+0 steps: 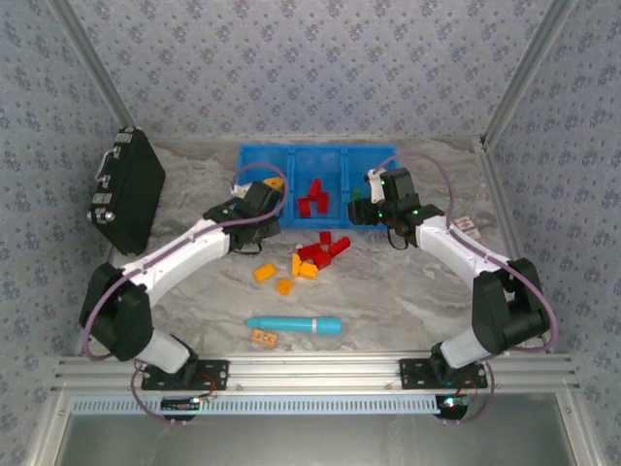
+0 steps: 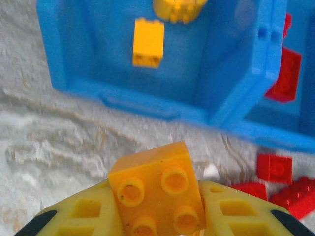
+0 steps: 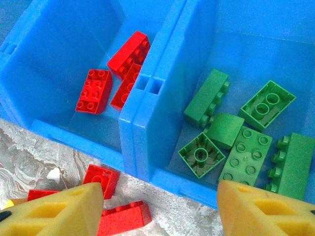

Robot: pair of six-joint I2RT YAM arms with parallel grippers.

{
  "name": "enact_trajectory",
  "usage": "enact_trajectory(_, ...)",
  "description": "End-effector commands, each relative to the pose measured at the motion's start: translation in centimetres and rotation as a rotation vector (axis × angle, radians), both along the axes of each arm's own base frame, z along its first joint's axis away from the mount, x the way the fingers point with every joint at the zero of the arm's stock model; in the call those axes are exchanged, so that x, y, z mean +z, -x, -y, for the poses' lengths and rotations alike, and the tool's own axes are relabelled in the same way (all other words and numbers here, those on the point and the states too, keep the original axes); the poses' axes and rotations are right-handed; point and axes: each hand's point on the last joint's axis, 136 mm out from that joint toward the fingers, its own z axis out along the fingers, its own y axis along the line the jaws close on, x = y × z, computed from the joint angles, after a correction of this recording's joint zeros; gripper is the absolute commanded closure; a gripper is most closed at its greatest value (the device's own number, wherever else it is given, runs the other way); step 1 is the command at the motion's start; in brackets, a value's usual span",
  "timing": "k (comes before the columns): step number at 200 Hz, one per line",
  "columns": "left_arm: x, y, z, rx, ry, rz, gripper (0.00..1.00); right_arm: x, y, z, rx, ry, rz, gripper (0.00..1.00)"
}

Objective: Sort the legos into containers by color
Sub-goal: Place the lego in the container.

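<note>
Next, my left gripper moves outward over the tray's front side and down, then releases the orange-yellow lego [image 2: 157,187]. The yellow legos' section [image 2: 178,58] of the tray lies below and outward of it.
My left gripper [image 2: 157,199] is shut on an orange-yellow lego [image 2: 157,187], studs facing the camera, held just short of the front wall of the blue containers tray [image 2: 147,105]. Two yellow legos [image 2: 147,43] lie in its left compartment. Red legos [image 3: 94,91] lie in the middle compartment and several green legos [image 3: 246,152] in the right one. My right gripper [image 3: 160,196] stands open over the tray's front wall [image 3: 147,147] with nothing between its fingers. From above, the left gripper [image 1: 262,209] and right gripper [image 1: 372,199] flank the tray [image 1: 320,149].
Loose red legos [image 1: 325,250] and orange ones [image 1: 265,273] lie on the table in front of the tray. A cyan cylinder [image 1: 294,324] and a tan block [image 1: 264,338] lie nearer the arm bases. A black case [image 1: 126,189] leans at the left wall.
</note>
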Motion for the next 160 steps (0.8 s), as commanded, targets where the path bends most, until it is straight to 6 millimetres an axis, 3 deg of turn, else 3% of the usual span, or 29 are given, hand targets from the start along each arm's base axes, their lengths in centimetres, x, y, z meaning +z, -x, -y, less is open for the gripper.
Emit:
enact_trajectory(1, -0.3, -2.8, 0.3, -0.055, -0.061, 0.008, 0.82, 0.5, 0.8, 0.0, 0.014, -0.003, -0.012, 0.36)
enact_trajectory(38, -2.4, -6.9, -0.4, -0.023, -0.089, -0.006, 0.81, 0.2, 3.2, -0.1, 0.019, -0.002, -0.052, 0.36)
enact_trajectory(88, -5.5, -11.5, 0.3, -0.031, -0.037, -0.031, 0.80, 1.2, 9.3, -0.1, 0.033, -0.039, -0.040, 0.35)
enact_trajectory(103, -6.3, -12.2, 0.9, -0.049, -0.039, -0.057, 0.73, 0.6, 11.1, 0.1, 0.047, -0.025, -0.035, 0.35)
enact_trajectory(121, -6.9, -12.6, 1.2, -0.061, -0.042, -0.074, 0.56, -1.2, 12.9, 0.9, 0.042, -0.005, -0.074, 0.34)
enact_trajectory(143, -6.3, -12.5, 1.0, -0.065, -0.038, -0.063, 0.42, -2.6, 14.7, 1.4, 0.044, 0.007, -0.118, 0.34)
enact_trajectory(160, -5.1, -12.3, 0.7, -0.073, -0.032, -0.043, 0.39, -2.8, 15.6, 0.9, 0.073, -0.003, -0.115, 0.33)
